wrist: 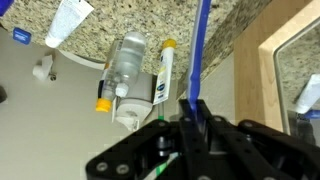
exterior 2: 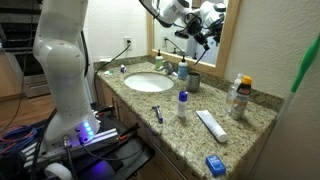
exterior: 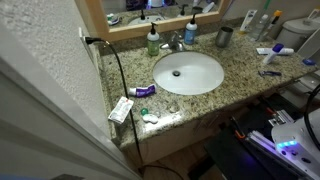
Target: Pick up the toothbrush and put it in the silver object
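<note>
The toothbrush (exterior 2: pixel 201 56) hangs high above the silver cup (exterior 2: pixel 194 82) and apart from it, so the robot's gripper needs to move away from the mirror frame next and go down over the cup.
My gripper (wrist: pixel 193 105) is shut on the toothbrush (wrist: pixel 201 45), a thin handle that looks blue here and runs from the jaws to the top edge of the wrist view. In an exterior view the gripper (exterior 2: pixel 196 38) hangs high in front of the mirror, above and apart from the silver cup (exterior 2: pixel 194 82). The cup stands upright on the granite counter behind the sink, and it also shows in an exterior view (exterior: pixel 224 37). The cup is hidden in the wrist view.
A sink (exterior: pixel 187 72), a faucet (exterior: pixel 175 42) and soap bottles (exterior: pixel 153 40) are on the counter. A darker blue-purple razor (exterior 2: pixel 158 112), a toothpaste tube (exterior 2: pixel 210 125) and upright bottles (exterior 2: pixel 238 95) lie further along. The wooden mirror frame (wrist: pixel 265 70) is close to the gripper.
</note>
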You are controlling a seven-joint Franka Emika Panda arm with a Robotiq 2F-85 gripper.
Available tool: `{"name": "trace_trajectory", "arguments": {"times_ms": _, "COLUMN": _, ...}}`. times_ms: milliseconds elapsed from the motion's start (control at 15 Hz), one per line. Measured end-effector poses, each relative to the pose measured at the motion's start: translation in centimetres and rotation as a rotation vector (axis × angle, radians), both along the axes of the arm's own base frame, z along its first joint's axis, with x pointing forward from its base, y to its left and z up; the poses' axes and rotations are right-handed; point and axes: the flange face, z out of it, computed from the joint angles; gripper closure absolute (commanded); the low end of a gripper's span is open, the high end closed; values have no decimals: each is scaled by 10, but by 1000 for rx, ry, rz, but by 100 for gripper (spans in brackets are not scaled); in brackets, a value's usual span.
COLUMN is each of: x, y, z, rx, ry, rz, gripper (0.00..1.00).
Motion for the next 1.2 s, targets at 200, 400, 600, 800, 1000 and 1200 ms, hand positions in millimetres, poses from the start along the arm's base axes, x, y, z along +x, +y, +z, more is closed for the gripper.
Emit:
{"name": "trace_trajectory", "arguments": {"times_ms": 200, "x": -8, "y": 7, "z": -23, "rx": -8, "ry": 63, "rz": -38, "gripper": 91}}
{"name": "trace_trajectory", "arguments": {"times_ms": 400, "x": -14, "y": 0, "z": -23, "rx": -15, "ry": 72, "rz": -66, "gripper": 98}}
{"name": "trace_trajectory", "arguments": {"times_ms": 600, "x": -15, "y": -1, "z": -25, "rx": -17, "ry": 73, "rz": -71, "gripper": 98}}
{"name": "trace_trajectory", "arguments": {"times_ms": 800, "x": -22, "y": -6, "z": -48, "rx": -25, "ry": 99, "rz": -116, "gripper": 98}}
{"name": "trace_trajectory", "arguments": {"times_ms": 1000, "x": -29, "y": -9, "z": -77, "rx": -39, "ry": 120, "rz": -167, "gripper": 98}}
{"name": "trace_trajectory", "arguments": {"times_ms": 1200, "x": -30, "y": -7, "z": -96, "rx": -48, "ry": 130, "rz": -188, "gripper": 65}}
